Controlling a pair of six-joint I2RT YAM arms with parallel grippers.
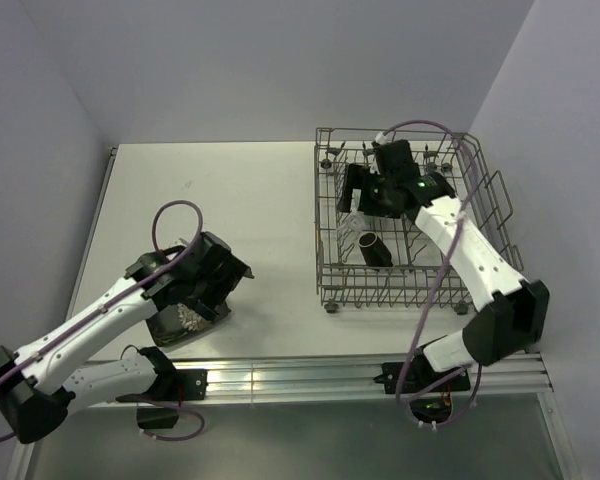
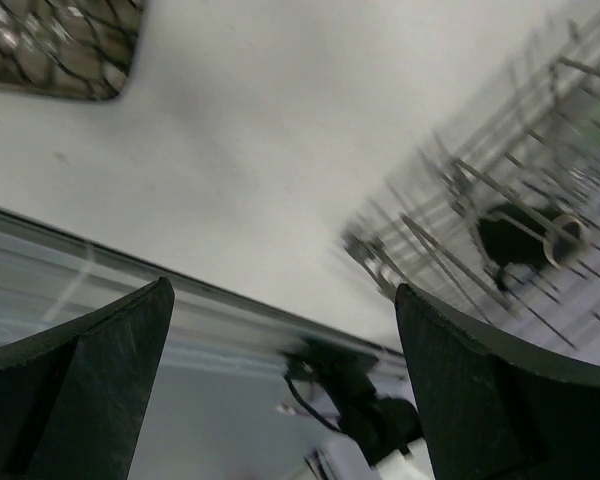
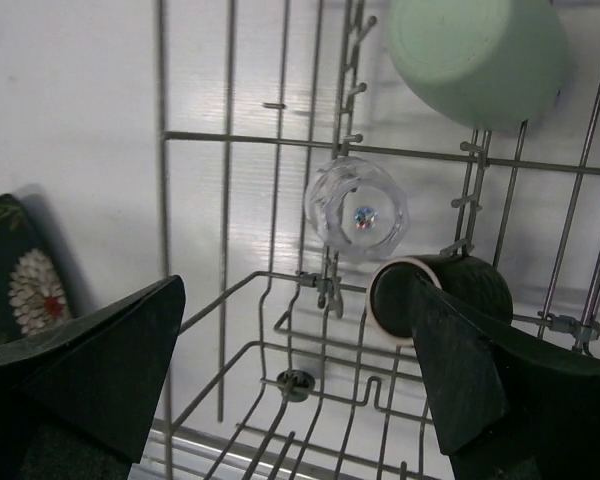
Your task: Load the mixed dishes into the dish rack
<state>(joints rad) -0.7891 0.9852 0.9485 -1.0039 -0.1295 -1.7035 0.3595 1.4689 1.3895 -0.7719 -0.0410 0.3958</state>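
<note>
My left gripper should move toward the upper left of its wrist view and lower to straddle the plate's rack-side edge [image 1: 227,308] [image 2: 137,40], which lies that way, beside bare table.
The grey wire dish rack [image 1: 480,190] stands at the right of the table. A dark mug [image 1: 376,250] lies on its side in it. In the right wrist view the mug [image 3: 460,285], a small clear glass [image 3: 357,208] and a pale green cup [image 3: 475,55] all sit in the rack [image 3: 280,140]. My right gripper [image 1: 352,198] is open and empty above the rack's left part [image 3: 298,290]. The square black floral plate [image 1: 183,320] lies on the table under my left arm. My left gripper [image 1: 235,272] is open and empty just above and right of it [image 2: 282,290]. The dark bowl is not in view.
The plate's corner [image 2: 60,45] shows at the top left of the left wrist view, and the rack [image 2: 460,190] with the mug [image 2: 525,235] at its right. A metal rail [image 1: 310,375] runs along the table's near edge. Walls close in on the left, back and right.
</note>
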